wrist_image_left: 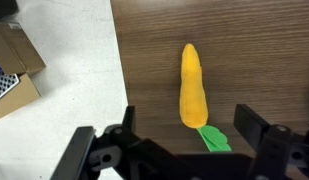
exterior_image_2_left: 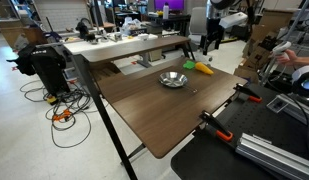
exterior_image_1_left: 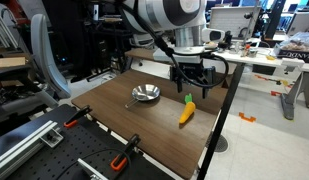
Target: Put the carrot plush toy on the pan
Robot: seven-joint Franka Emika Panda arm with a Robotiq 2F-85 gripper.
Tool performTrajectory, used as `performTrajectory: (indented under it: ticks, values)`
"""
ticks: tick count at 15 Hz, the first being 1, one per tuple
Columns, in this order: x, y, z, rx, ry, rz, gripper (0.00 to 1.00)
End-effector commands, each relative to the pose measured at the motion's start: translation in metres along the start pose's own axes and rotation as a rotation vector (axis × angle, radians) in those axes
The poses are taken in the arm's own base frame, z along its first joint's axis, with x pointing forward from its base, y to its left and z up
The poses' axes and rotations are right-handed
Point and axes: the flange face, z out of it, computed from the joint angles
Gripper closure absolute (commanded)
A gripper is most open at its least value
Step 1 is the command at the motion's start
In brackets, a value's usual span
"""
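Observation:
I should shift my gripper away from my base past the green leafy tip, then lower to the carrot's thick end.
The carrot plush toy lies flat on the dark wooden table, orange-yellow with a green leafy tip. It also shows in an exterior view and in the wrist view. The pan, small, round and shiny silver, sits on the table to the side of the carrot, apart from it; it shows too in an exterior view. My gripper hangs open above the carrot's leafy end, not touching it. In the wrist view the open fingers stand either side of the green tip.
Orange-handled clamps grip the table's near edge. The table edge and floor lie close beside the carrot. A cardboard box stands on the floor. Desks with clutter stand behind.

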Motion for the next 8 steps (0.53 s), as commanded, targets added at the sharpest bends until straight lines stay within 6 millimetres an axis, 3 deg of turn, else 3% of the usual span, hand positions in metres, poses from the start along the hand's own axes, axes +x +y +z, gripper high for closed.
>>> performTrajectory:
  ticks: [1,8]
  values:
    - [0.025,-0.009,0.022,0.000,0.035,-0.073,0.00]
    - [0.036,-0.027,0.051,0.025,0.028,-0.123,0.00]
